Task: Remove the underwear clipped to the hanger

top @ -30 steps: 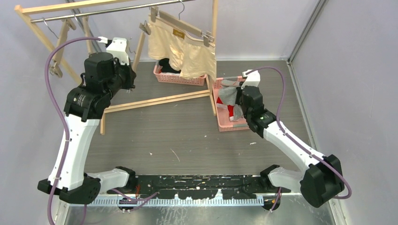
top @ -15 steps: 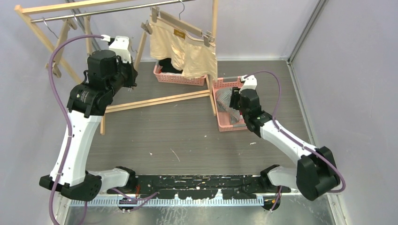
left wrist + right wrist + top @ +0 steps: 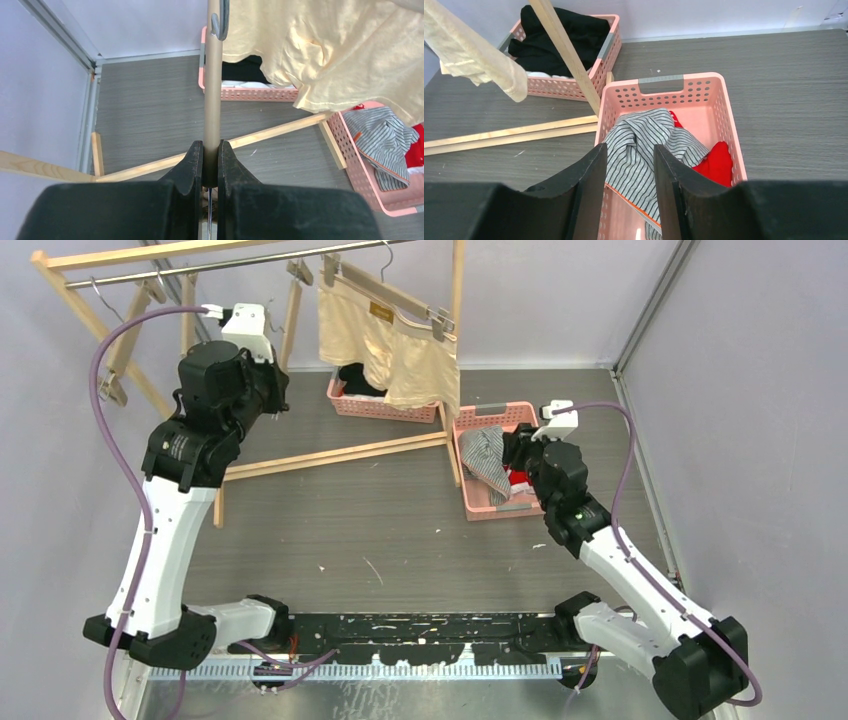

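Note:
The empty hanger will go outward and up onto the rack's bar next, away from the beige underwear [image 3: 400, 350] toward another empty hanger, moved by my left gripper, which then opens.
The beige underwear [image 3: 400, 350] hangs clipped to a wooden hanger [image 3: 395, 292] on the rack's rail; it also shows in the left wrist view [image 3: 320, 50]. The striped underwear [image 3: 644, 135] lies loose in the pink basket [image 3: 661, 82], against its left wall, with the red underwear [image 3: 716, 162] beside and under it. My right gripper [image 3: 629, 150] is open and empty just above the striped piece. My left gripper [image 3: 210, 150] is shut on the tan bar of an empty clip hanger [image 3: 213, 90], left of the beige piece.
A second pink basket [image 3: 380, 405] with black folded clothes stands behind the rack's right post. The wooden rack [image 3: 340, 455] has floor rails crossing the middle and slanted legs at the left. Grey walls close in the left, back and right.
My right gripper lowered the striped underwear into the pink basket, let go of it and drew back to the right. My left gripper lifted the empty hanger slightly up and left.

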Controlling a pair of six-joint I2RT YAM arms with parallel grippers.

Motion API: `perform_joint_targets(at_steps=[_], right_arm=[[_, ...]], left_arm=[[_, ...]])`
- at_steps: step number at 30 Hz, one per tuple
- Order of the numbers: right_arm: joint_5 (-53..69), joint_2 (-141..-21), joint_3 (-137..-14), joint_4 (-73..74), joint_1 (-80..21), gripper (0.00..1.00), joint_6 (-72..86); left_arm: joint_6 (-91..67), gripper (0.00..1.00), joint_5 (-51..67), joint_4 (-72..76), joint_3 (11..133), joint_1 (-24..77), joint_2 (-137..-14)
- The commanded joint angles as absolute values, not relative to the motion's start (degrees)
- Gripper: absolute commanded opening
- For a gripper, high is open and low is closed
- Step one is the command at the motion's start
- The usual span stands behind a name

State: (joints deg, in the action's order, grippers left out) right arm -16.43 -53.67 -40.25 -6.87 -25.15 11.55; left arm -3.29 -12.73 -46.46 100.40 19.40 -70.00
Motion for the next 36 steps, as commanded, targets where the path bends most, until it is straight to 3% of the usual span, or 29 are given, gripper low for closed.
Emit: perform_joint_targets(at_steps=[1,6,16,36], right_arm=[[-13.68,-54.16,-40.34,-9.12,-25.13,0.44,12.17],[-10.20,-55.50,-40.21,-8.74,-25.18,0.39,12.74],[-9.31,-56.66,-40.00,-9.12,-25.21,0.39,12.58],[-6.95,-58.13,-39.41,-10.28,-25.16,0.35,12.77]], left_arm=[[-1.43,0.00,-16.67,-39.11,103.23,19.09,-67.55],[0.18,0.00,-18.00,-37.22,103.96,18.17,-68.42],[-2.55,0.00,-9.62,-37.60,109.84,11.42,-73.74],[-4.92,0.00,-4.01,-36.94,113.67,3.59,-78.64]])
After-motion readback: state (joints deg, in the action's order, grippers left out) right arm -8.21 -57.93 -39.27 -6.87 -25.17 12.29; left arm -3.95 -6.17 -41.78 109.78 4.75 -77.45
